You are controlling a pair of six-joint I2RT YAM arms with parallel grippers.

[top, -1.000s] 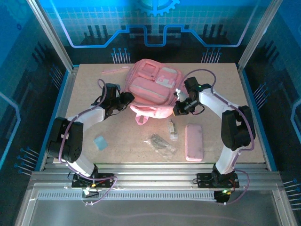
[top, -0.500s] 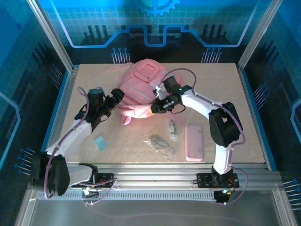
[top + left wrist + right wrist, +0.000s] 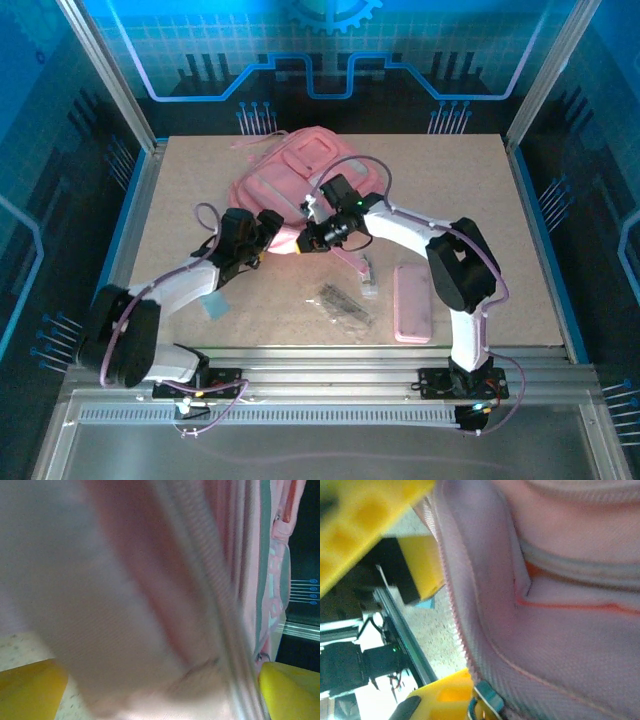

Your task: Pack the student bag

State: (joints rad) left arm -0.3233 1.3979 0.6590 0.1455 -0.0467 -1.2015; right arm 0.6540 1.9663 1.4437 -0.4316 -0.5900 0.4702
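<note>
The bag's zipper pull goes with my right gripper away from my left gripper toward the small clear item (image 3: 369,278) next for release, since both grippers stand close together at the bag.
The student bag (image 3: 300,170), a large pink backpack, lies at the back middle of the table, tilted to the left. My left gripper (image 3: 268,228) is at its near edge. In the left wrist view its yellow fingers (image 3: 30,690) stand wide apart, open, with blurred bag fabric (image 3: 125,580) between them. Just to its right, my right gripper (image 3: 308,240) is shut on the bag's unzipped edge (image 3: 560,630). One yellow finger (image 3: 442,700) presses beside a metal zip pull (image 3: 486,703); the other finger shows at the top left of the right wrist view.
A flat pink pencil case (image 3: 412,302) lies front right. A clear packet of dark items (image 3: 345,305) and a small clear item (image 3: 368,275) lie near the front middle. A small blue card (image 3: 213,303) sits front left. A loose pink strap (image 3: 250,148) trails at the back.
The bag has slid left and turned. Both grippers moved from its sides to its near edge and now sit close together, the right arm reaching far to the left.
</note>
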